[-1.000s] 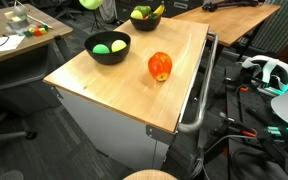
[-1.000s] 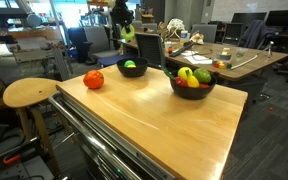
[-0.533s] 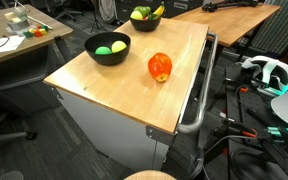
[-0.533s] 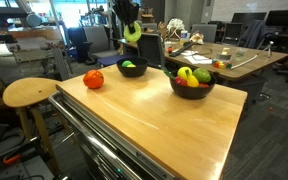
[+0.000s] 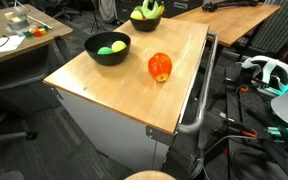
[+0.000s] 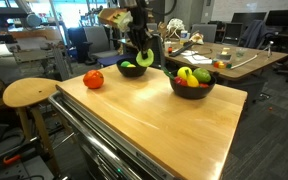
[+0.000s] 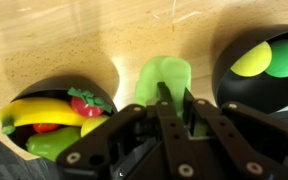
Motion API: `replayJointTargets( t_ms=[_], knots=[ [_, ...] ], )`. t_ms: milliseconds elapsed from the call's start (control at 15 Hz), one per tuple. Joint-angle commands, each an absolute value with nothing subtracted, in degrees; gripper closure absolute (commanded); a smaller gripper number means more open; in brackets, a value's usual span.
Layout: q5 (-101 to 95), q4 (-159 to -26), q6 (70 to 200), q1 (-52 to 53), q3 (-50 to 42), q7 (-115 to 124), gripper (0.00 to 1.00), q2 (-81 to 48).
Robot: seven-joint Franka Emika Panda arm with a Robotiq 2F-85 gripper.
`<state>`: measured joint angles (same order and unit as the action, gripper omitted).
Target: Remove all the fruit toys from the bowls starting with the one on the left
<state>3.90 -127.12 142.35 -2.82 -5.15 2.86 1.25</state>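
Observation:
My gripper moves down next onto the open patch of bare wood between both black bowls, since the light green fruit toy (image 6: 144,59) hangs clear of them.
My gripper (image 7: 177,96) is shut on a light green fruit toy (image 7: 162,74) and holds it over the wooden table between the two black bowls. In an exterior view the gripper (image 6: 141,48) hangs with the green toy (image 6: 144,59) beside the bowl (image 6: 133,69) that holds a green and a yellow fruit (image 7: 252,59). The other bowl (image 6: 192,86) holds a banana (image 7: 39,110), a strawberry and other fruit. A red-orange fruit toy (image 5: 160,66) lies on the table. In an exterior view the gripper (image 5: 150,6) is at the top edge by the far bowl (image 5: 140,17).
The near bowl (image 5: 108,48) sits at the table's left edge. A round wooden stool (image 6: 31,93) stands beside the table (image 6: 154,125). Desks with clutter and chairs stand behind. A metal handle rail (image 5: 198,95) runs along one table edge.
The gripper has come down and forward with the green fruit toy, from high behind the bowls to low between them. The bowls and the red-orange fruit have not moved.

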Motion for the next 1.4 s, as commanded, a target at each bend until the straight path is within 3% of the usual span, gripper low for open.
replayJointTargets(
  t_ms=[0,333,400,533,1000,1333],
  knots=[
    [5.04,-125.61,148.12,-2.55,-3.82,1.12,0.97,-4.63],
    [1.28,-126.02,148.85,-2.36,-3.36,2.67,0.96,-9.83],
    [0.35,-125.99,148.37,-2.3,-3.56,2.93,0.63,-10.27],
    [-2.85,-126.48,147.87,-1.77,-4.14,4.16,0.57,-9.92],
    [-7.14,-129.78,140.45,0.84,-1.13,7.34,0.04,2.83],
    [3.62,-125.38,142.41,3.54,2.68,5.43,0.0,3.2]
  ],
)
